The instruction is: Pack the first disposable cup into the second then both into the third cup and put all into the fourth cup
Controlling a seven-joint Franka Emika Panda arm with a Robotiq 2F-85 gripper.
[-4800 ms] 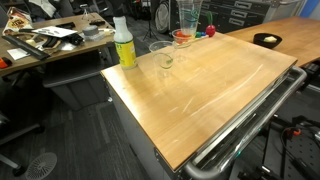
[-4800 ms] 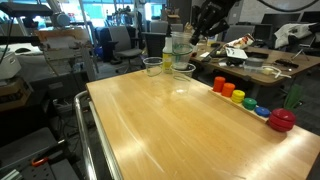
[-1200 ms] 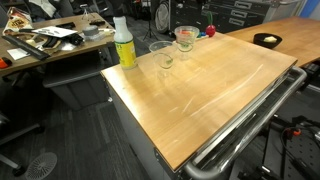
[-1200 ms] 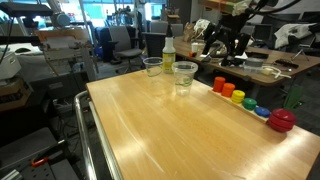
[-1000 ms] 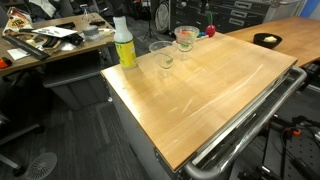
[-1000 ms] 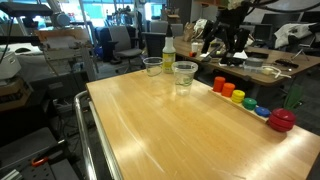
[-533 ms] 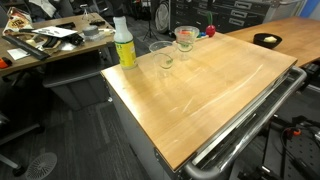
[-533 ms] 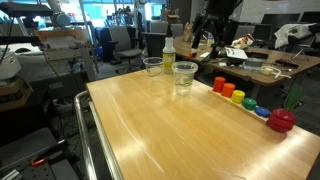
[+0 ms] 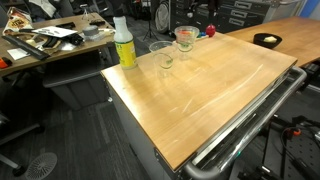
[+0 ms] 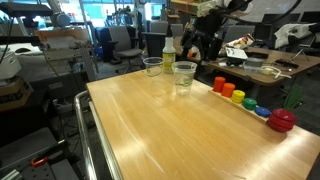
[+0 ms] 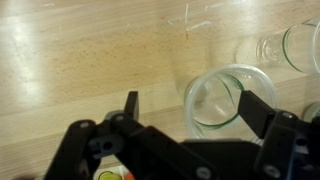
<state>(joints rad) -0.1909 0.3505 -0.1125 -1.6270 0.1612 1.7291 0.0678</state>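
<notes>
My gripper moves down to the rim of the clear disposable cup next.
Clear disposable cups stand near the table's far corner. In an exterior view one cup is nearest the gripper and another cup stands beside it. Those cups show in both exterior views. My gripper hovers just behind and above them, open and empty. The wrist view looks straight down: a cup's round mouth lies between the spread fingers of the gripper, nearer the right-hand finger. One more cup shows at the upper right.
A yellow-green bottle stands close by the cups. A row of coloured blocks and a red toy vegetable line one table edge. Metal rails run along the table's side. Cluttered desks surround the table.
The gripper has moved mostly down to a spot over the cups, and opened. One cup, held up above another before, is now down in it; the other cups and the bottle have not moved.
</notes>
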